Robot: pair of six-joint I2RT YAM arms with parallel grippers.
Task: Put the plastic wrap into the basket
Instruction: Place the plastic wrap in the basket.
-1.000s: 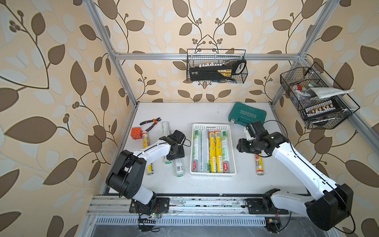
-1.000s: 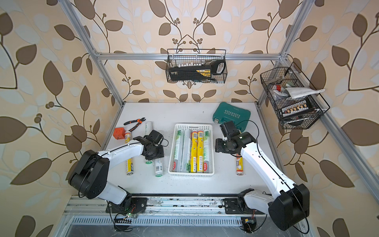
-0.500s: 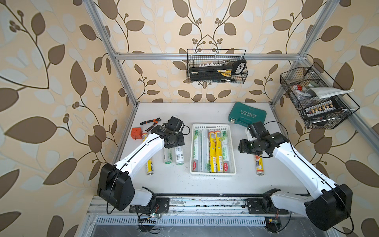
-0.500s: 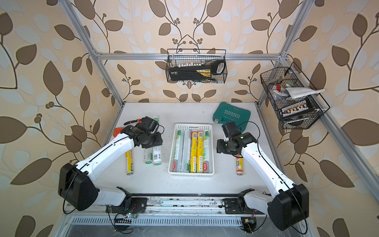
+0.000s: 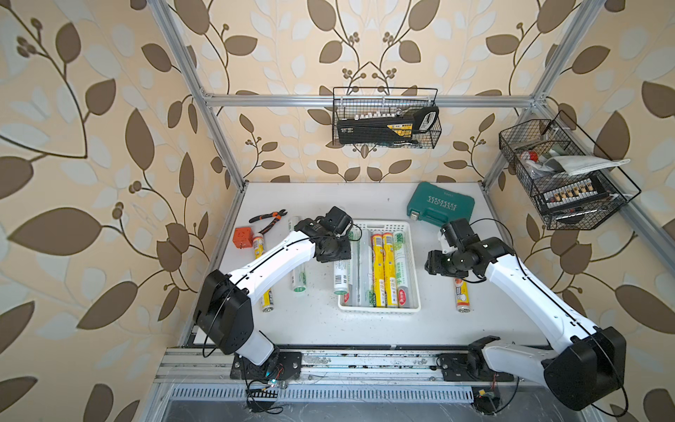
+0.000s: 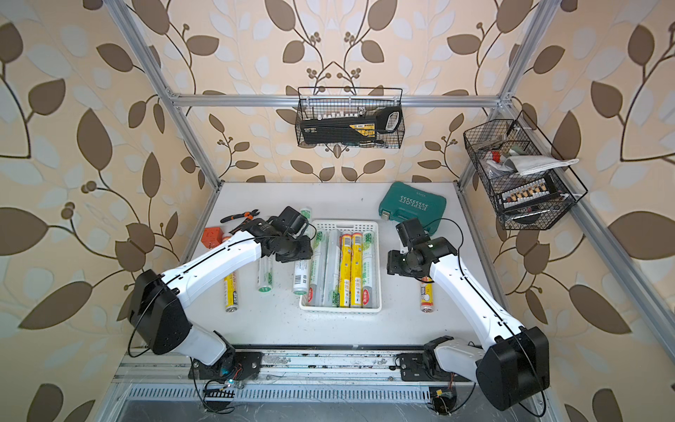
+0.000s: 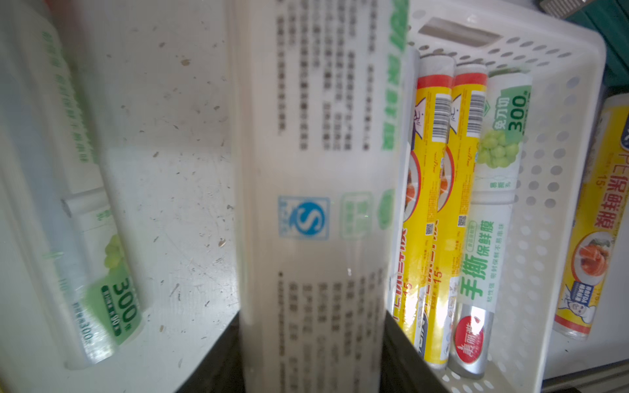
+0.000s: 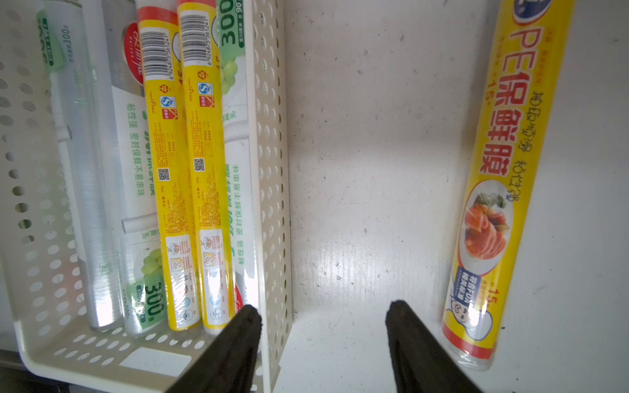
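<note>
Next, my left gripper will move past the basket's rim toward the yellow rolls, then down over the white-green and silver rolls, because its roll overhangs the basket's rim.
My left gripper [image 5: 339, 257] [image 7: 313, 340] is shut on a white plastic wrap roll [image 5: 340, 277] [image 7: 316, 204] with green print. It holds the roll lengthwise just above the left rim of the white basket [image 5: 380, 310] [image 6: 339, 310]. Several rolls, white-green, silver and yellow [image 5: 378, 270], lie side by side in the basket. My right gripper [image 5: 436, 263] [image 8: 323, 316] hangs open over the basket's right wall [image 8: 272, 170], holding nothing. A yellow roll [image 5: 462, 296] [image 8: 490, 187] lies on the table right of it. A white-green roll [image 5: 299, 279] and a yellow one [image 6: 232, 292] lie to the left.
Black-and-orange pliers [image 5: 268, 219] and an orange cube [image 5: 243, 237] sit at the back left. A green tool case [image 5: 440, 202] lies behind the basket. Black wire baskets hang on the back wall [image 5: 385, 122] and right wall [image 5: 562, 179].
My left arm has lifted a white roll from the table and carried it right, to the basket's left rim. The right arm has hardly moved.
</note>
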